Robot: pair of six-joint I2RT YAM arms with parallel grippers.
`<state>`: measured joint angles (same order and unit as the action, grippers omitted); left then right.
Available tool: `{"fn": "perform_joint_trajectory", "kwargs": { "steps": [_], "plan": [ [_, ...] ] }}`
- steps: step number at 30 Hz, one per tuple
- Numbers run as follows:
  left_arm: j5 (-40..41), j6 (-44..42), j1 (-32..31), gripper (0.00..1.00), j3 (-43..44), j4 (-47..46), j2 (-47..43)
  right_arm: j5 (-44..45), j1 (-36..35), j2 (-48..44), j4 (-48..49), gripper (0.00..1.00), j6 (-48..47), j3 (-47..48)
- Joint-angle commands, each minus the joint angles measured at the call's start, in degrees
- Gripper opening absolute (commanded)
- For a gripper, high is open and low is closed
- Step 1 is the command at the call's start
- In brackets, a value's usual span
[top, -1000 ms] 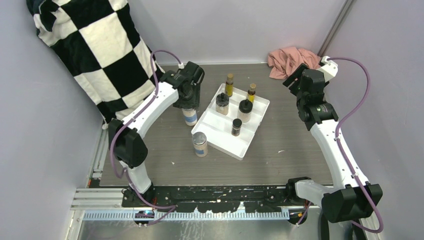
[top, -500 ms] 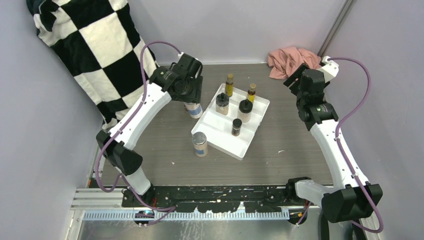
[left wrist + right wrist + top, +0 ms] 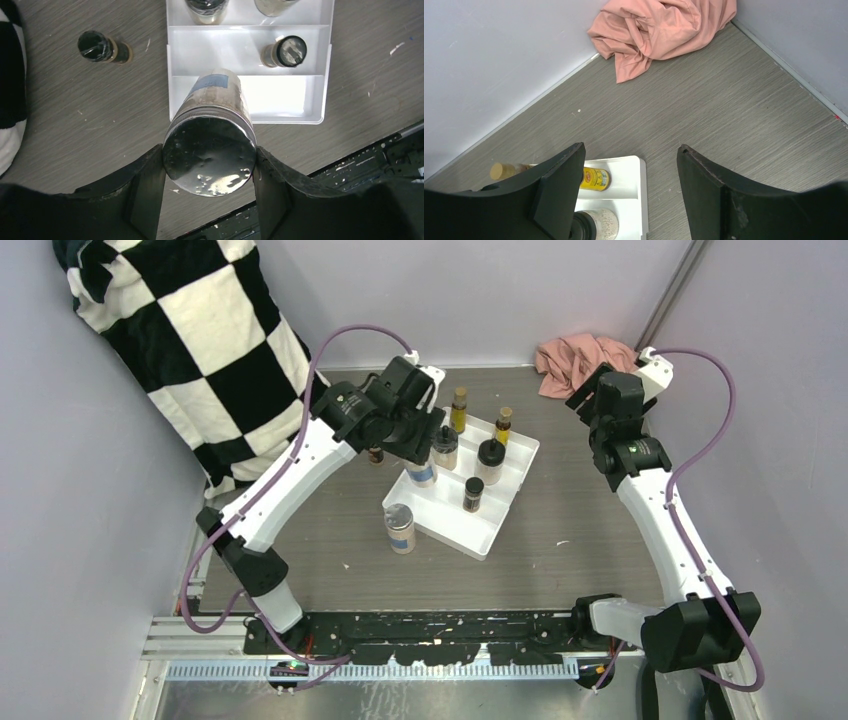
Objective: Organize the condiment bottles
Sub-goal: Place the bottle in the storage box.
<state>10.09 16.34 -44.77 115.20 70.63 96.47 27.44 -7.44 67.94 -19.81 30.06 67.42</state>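
The tray's empty near section point(image 3: 448, 524) point(image 3: 280, 95) is free and lies below and back from my left gripper. My left gripper will move back next, lower the jar into that section and release it.
My left gripper point(image 3: 420, 455) is shut on a silver-lidded jar with a blue label point(image 3: 421, 474) and holds it over the left edge of the white tray point(image 3: 500, 510). In the left wrist view the jar's lid point(image 3: 210, 155) sits between my fingers point(image 3: 145, 185), above the tray's empty near compartment point(image 3: 280, 95). In the tray stand two yellow bottles with brown caps point(image 3: 459, 408) point(image 3: 504, 424), two pale jars with black lids point(image 3: 444, 446) point(image 3: 489, 461) and a small dark bottle point(image 3: 473, 493). Another silver-lidded jar point(image 3: 400, 528) stands on the table left of the tray. My right gripper point(image 3: 588, 400) is open and empty, high near the tray's far right corner.
A small dark bottle point(image 3: 376, 454) stands on the table left of the tray, partly under my left arm; it also shows in the left wrist view point(image 3: 102, 47). A pink cloth point(image 3: 583, 358) lies in the back right corner. A checkered blanket point(image 3: 190, 330) hangs at the left wall.
My left gripper has lifted the blue-labelled jar from the table left of the tray and carried it right, over the tray's left edge. The right arm has barely moved.
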Motion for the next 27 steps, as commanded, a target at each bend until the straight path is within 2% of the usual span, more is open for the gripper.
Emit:
{"fn": "perform_joint_trajectory", "kwargs": {
  "steps": [1, 12, 27],
  "plan": [
    [-1.6, -4.3, -2.7, 0.00, 3.3, -1.3, -1.2, 1.9, -0.3, 0.0, 1.3, 0.73, -0.3, 3.2],
    [-0.6, -8.9, -10.7, 0.00, 5.3, 1.8, 3.6, 2.6, -0.3, 0.4, 1.4, 0.73, -0.5, 3.6],
    [-0.4, -8.2, -16.4, 0.00, 0.3, -0.2, 6.0, 4.7, 0.3, 2.2, 1.3, 0.73, -0.2, 5.2]
  ]
}}
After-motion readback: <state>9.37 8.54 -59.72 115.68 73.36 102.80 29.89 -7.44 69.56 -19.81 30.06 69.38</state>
